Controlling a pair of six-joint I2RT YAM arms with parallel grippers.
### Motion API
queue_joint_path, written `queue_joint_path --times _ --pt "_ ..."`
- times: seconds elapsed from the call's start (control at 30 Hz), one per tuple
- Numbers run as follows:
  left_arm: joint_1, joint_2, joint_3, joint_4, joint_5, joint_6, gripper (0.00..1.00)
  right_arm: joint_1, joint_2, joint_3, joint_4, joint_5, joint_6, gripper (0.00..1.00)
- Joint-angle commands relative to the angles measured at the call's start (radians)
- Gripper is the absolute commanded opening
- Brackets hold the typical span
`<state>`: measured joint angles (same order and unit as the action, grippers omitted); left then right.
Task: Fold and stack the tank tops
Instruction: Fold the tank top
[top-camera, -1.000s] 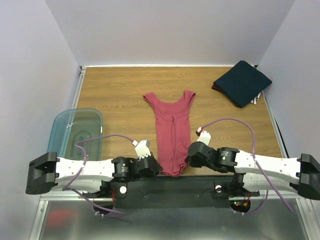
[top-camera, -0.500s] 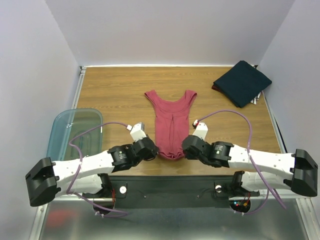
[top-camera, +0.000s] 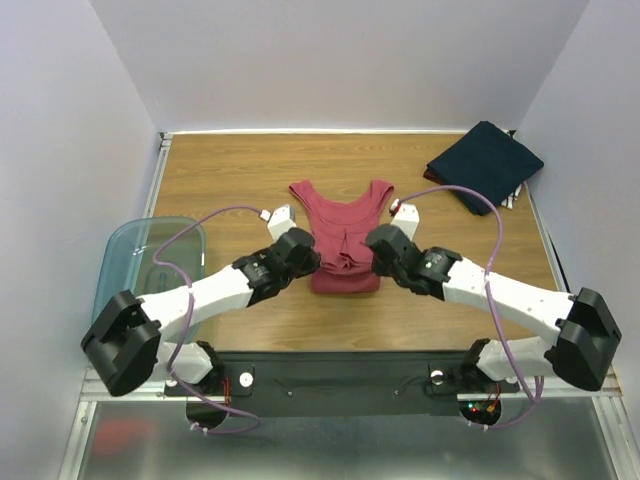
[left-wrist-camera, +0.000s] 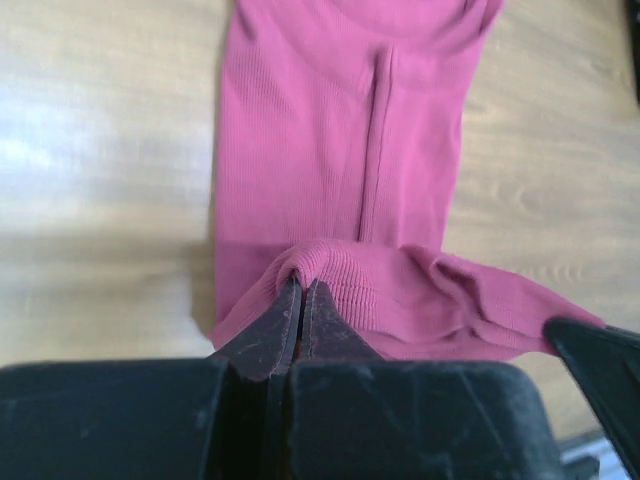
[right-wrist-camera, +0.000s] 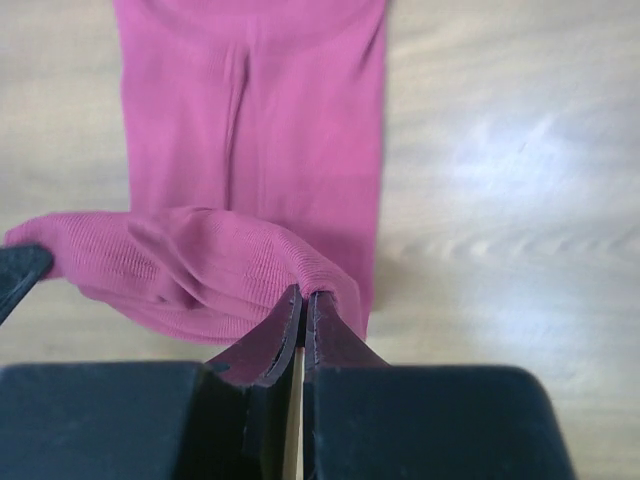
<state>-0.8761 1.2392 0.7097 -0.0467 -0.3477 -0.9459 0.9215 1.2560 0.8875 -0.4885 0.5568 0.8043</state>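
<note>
My left gripper moves outward and down next, lays the pinched corner near the strap's base and releases it, since the raised hem hangs short of the straps.
A dusty red tank top (top-camera: 343, 220) lies mid-table, straps toward the far side, its lower half lifted and doubled over toward the straps. My left gripper (top-camera: 308, 254) is shut on the hem's left corner (left-wrist-camera: 300, 262). My right gripper (top-camera: 372, 246) is shut on the hem's right corner (right-wrist-camera: 312, 270). Both wrist views show the raised ribbed hem sagging between the two pinches above the flat cloth. A dark navy tank top (top-camera: 484, 165) rests folded at the far right corner.
A translucent teal plastic bin (top-camera: 150, 262) stands at the table's left edge, beside my left arm. Something white with dark marks (top-camera: 512, 199) pokes out from under the navy top. Bare wood shows left of the red top and between it and the navy one.
Both grippers have carried the red top's hem from the near edge toward the straps, folding the lower half over. The arms have stretched forward and the visible cloth is shorter.
</note>
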Motion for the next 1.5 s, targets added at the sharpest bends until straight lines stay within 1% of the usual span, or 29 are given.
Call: queue_joint_path --times 0.0,0.03,0.13,0.2,0.27,0.33,0.37,0.4,0.43,0.47,0.5,0.53,0.6,0.67,0.77,0.8,0.83,0.9,0.93,0.97,1.0,1.03,1.1,1.13,1.17,1.23,1.27,1.4,1.47 --pt "0.087 0.069 0.103 0.082 0.041 0.108 0.0 -0.108 0.045 0.074 0.131 -0.027 -0.12 0.01" --pt "0.088 0.086 0.117 0.088 0.049 0.117 0.0 -0.108 0.06 0.086 0.143 -0.037 -0.132 0.0" --pt "0.176 0.169 0.163 0.128 0.101 0.166 0.0 -0.202 0.143 0.132 0.191 -0.099 -0.184 0.0" --pt "0.207 0.218 0.188 0.139 0.11 0.183 0.0 -0.234 0.187 0.151 0.22 -0.142 -0.203 0.01" --pt "0.255 0.299 0.214 0.194 0.157 0.225 0.0 -0.289 0.276 0.188 0.255 -0.179 -0.223 0.06" --pt "0.285 0.382 0.244 0.226 0.191 0.245 0.01 -0.318 0.334 0.212 0.284 -0.218 -0.231 0.16" --pt "0.307 0.405 0.254 0.254 0.22 0.251 0.14 -0.335 0.382 0.237 0.294 -0.228 -0.247 0.21" --pt "0.316 0.422 0.258 0.266 0.239 0.257 0.22 -0.34 0.397 0.249 0.301 -0.233 -0.254 0.36" --pt "0.322 0.445 0.269 0.277 0.257 0.262 0.28 -0.348 0.41 0.266 0.303 -0.235 -0.258 0.43" --pt "0.327 0.45 0.272 0.284 0.277 0.265 0.36 -0.348 0.417 0.286 0.303 -0.235 -0.267 0.49" --pt "0.328 0.445 0.275 0.288 0.277 0.265 0.42 -0.348 0.421 0.294 0.303 -0.238 -0.27 0.6" --pt "0.328 0.43 0.272 0.292 0.274 0.271 0.47 -0.348 0.421 0.3 0.301 -0.238 -0.275 0.63" --pt "0.328 0.41 0.27 0.297 0.274 0.282 0.57 -0.348 0.404 0.301 0.301 -0.233 -0.278 0.69" --pt "0.331 0.376 0.269 0.294 0.263 0.292 0.6 -0.346 0.387 0.294 0.303 -0.23 -0.275 0.7" --pt "0.335 0.338 0.269 0.286 0.268 0.294 0.6 -0.348 0.343 0.258 0.301 -0.256 -0.267 0.7" --pt "0.335 0.324 0.266 0.281 0.268 0.288 0.6 -0.348 0.336 0.239 0.301 -0.277 -0.264 0.66" --pt "0.335 0.321 0.258 0.278 0.268 0.279 0.59 -0.346 0.332 0.228 0.303 -0.291 -0.26 0.64" --pt "0.335 0.319 0.255 0.249 0.268 0.254 0.55 -0.34 0.319 0.209 0.303 -0.304 -0.249 0.61" --pt "0.335 0.319 0.249 0.245 0.271 0.248 0.52 -0.337 0.312 0.191 0.303 -0.311 -0.244 0.56" --pt "0.335 0.321 0.246 0.232 0.277 0.242 0.46 -0.328 0.31 0.183 0.306 -0.316 -0.238 0.56" --pt "0.333 0.325 0.244 0.226 0.282 0.233 0.43 -0.323 0.309 0.177 0.306 -0.32 -0.234 0.56" --pt "0.333 0.328 0.238 0.222 0.289 0.228 0.35 -0.313 0.312 0.169 0.315 -0.334 -0.232 0.56" --pt "0.332 0.332 0.234 0.22 0.314 0.216 0.22 -0.3 0.33 0.168 0.324 -0.344 -0.231 0.52" --pt "0.33 0.33 0.222 0.219 0.326 0.21 0.09 -0.29 0.338 0.172 0.327 -0.348 -0.231 0.5" --pt "0.327 0.33 0.217 0.217 0.329 0.207 0.03 -0.283 0.35 0.176 0.329 -0.353 -0.232 0.48" --pt "0.322 0.335 0.206 0.214 0.332 0.202 0.0 -0.27 0.387 0.183 0.334 -0.36 -0.232 0.4" --pt "0.321 0.335 0.203 0.214 0.334 0.202 0.0 -0.268 0.387 0.183 0.335 -0.36 -0.232 0.4" --pt "0.321 0.379 0.209 0.214 0.342 0.213 0.0 -0.263 0.44 0.202 0.343 -0.37 -0.229 0.32" --pt "0.319 0.411 0.224 0.214 0.384 0.216 0.0 -0.265 0.465 0.218 0.343 -0.371 -0.231 0.29"
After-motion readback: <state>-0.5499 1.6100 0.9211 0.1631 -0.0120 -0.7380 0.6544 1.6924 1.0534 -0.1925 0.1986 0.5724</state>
